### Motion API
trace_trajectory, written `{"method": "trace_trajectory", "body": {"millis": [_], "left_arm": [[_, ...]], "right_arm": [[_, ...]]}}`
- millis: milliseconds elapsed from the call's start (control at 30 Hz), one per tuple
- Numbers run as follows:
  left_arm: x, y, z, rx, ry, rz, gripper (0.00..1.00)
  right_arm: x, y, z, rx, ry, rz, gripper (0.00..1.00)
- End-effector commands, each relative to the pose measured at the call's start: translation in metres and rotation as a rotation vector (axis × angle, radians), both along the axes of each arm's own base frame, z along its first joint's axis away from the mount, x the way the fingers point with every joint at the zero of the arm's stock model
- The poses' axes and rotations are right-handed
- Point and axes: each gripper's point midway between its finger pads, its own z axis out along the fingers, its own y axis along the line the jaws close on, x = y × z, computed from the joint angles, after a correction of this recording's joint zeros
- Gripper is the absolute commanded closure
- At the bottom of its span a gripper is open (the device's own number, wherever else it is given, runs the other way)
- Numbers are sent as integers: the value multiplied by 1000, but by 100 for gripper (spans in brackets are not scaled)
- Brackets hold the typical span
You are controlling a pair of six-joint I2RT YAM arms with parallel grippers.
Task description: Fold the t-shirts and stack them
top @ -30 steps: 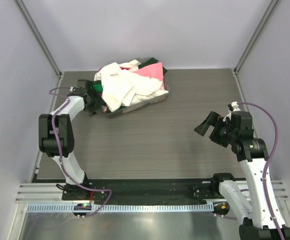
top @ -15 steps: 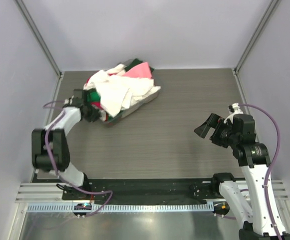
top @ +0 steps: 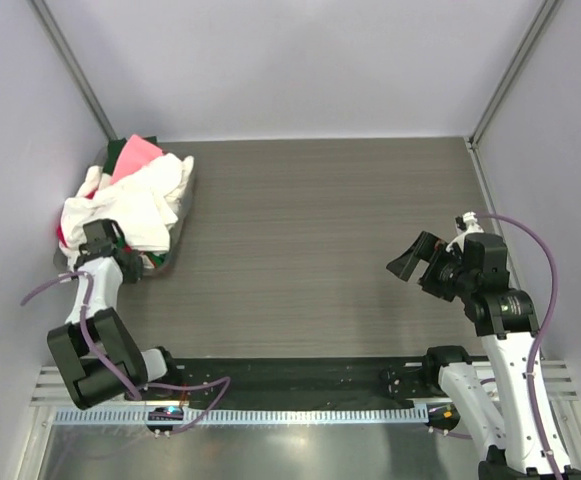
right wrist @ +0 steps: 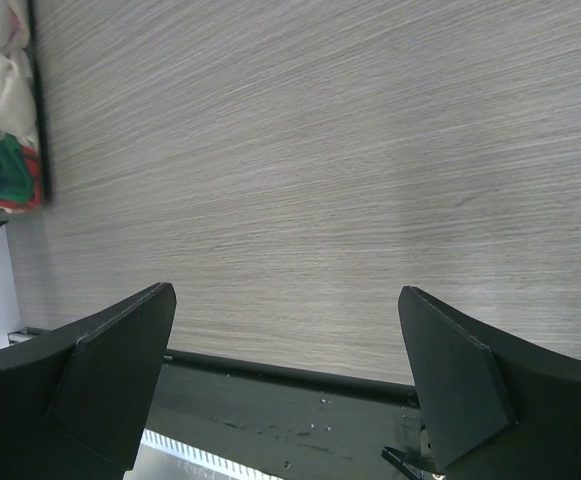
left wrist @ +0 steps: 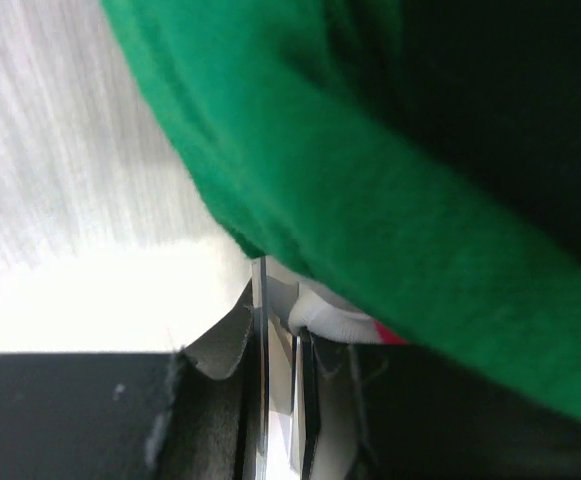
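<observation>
My left gripper, fingers shut on the tray's near rim, pushes outward toward the tray's far side next, sliding the tray, then releases that rim.
The t-shirts lie in a crumpled heap in the shallow grey tray [top: 177, 232] at the far left of the table. A white tee [top: 135, 205] is on top, with a pink one [top: 136, 154] behind it and red and green showing at the edges. My left gripper [top: 120, 262] is at the tray's near end, shut on its thin rim [left wrist: 262, 380]. A green tee [left wrist: 370, 200] hangs over the rim and fills the left wrist view. My right gripper [top: 413, 262] is open and empty above the table's right side, far from the heap.
The tray sits against the left wall and partly over the table's left edge. The right wrist view shows bare wood-grain table between my open fingers [right wrist: 110, 370], the tray [right wrist: 38, 120] at its far left, and the black rail along the near edge [right wrist: 290, 375].
My left arm has dragged the tray with its heap of tees from the back middle of the table to the far left edge, turning it. The right arm has barely moved.
</observation>
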Motion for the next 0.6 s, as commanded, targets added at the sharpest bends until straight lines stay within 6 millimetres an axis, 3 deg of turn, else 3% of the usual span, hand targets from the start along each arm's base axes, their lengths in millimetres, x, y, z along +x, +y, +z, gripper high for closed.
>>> {"method": "trace_trajectory", "body": {"millis": [0,67,100,133,200,233,267,333,367,433,467,567], "left_arm": [[54,38,38,14,-182,138,100],[68,48,39,24,-184,147,100],[82,55,50,44,-203,130,100],[90,60,34,34,-155,122,100],[113,70,40,50,-162,90,100],[118,73,25,48,-117,55,100],[134,77,33,54,-141,30,100],[146,82,31,65,-124,-22,100],[152,79,17,34,-104,-49,100],[168,81,24,28,-126,-92,100],[180,72,25,-19,-155,-143,96],[191,57,39,-74,-215,-235,63]], "right_arm": [[-6,5,-6,19,24,22,0],[-7,5,-11,12,41,22,0],[-6,5,-12,12,43,24,0],[-5,5,-13,13,51,21,0],[-3,5,-13,12,55,20,0],[0,5,-15,8,61,23,0],[1,5,-14,7,60,23,0],[3,5,-15,7,66,21,0],[4,6,-16,10,69,24,0],[5,6,-18,11,75,23,0],[5,6,-19,13,77,23,0],[5,7,-20,15,76,23,0]]}}
